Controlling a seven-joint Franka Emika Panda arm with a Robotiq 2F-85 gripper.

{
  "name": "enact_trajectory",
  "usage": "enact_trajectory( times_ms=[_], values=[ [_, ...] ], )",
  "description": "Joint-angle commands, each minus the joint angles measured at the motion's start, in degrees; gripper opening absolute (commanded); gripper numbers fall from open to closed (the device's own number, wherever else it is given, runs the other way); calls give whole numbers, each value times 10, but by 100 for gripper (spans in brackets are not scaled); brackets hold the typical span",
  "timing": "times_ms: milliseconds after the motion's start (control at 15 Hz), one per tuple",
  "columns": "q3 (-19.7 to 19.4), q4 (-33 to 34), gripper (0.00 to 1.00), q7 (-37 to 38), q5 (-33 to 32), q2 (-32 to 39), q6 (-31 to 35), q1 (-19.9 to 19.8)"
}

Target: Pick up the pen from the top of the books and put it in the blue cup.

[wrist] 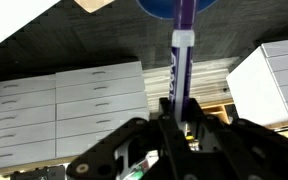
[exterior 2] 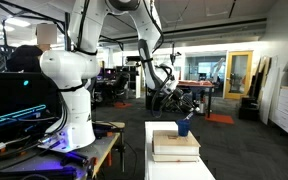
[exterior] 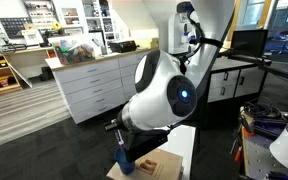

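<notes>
My gripper stays just above the blue cup point(exterior: 124, 158) point(wrist: 172, 6) next and opens its fingers there first, to get the pen in.
In the wrist view my gripper point(wrist: 176, 122) is shut on the pen point(wrist: 181, 55), a thin purple and white stick. Its far end points at the blue cup point(wrist: 174, 8) at the frame's top edge and reaches its rim. In an exterior view the gripper point(exterior 2: 180, 112) hangs just above the blue cup point(exterior 2: 184, 128), which stands on the tan books point(exterior 2: 174, 143) on a white table point(exterior 2: 184, 168). The cup point(exterior: 122, 160) and the books point(exterior: 150, 164) also show low in an exterior view, partly hidden by the arm.
The arm's big white joint point(exterior: 164, 92) fills an exterior view. White drawer cabinets point(wrist: 44, 110) stand behind the table. The arm's white base point(exterior 2: 69, 75) on a bench and a dark monitor point(exterior 2: 14, 110) stand beside the table.
</notes>
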Motion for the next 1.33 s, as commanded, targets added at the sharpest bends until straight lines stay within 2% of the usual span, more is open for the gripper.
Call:
enact_trajectory(
  times_ms=[0,67,133,200,467,733,1000,1067,1267],
  values=[
    [80,-19,6,8,-38,37,-50,-84],
    [101,-22,7,8,-49,52,-63,-106],
    [122,-25,45,8,-57,67,-73,-129],
    [140,-30,46,8,-71,84,-87,-150],
    [204,-54,70,7,-123,147,-129,-226],
    [240,-80,96,7,-146,177,-134,-278],
    [291,-92,100,7,-123,171,-130,-323],
    [254,-74,100,0,-128,177,-116,-288],
    [275,-77,100,0,-127,177,-116,-306]
  ],
)
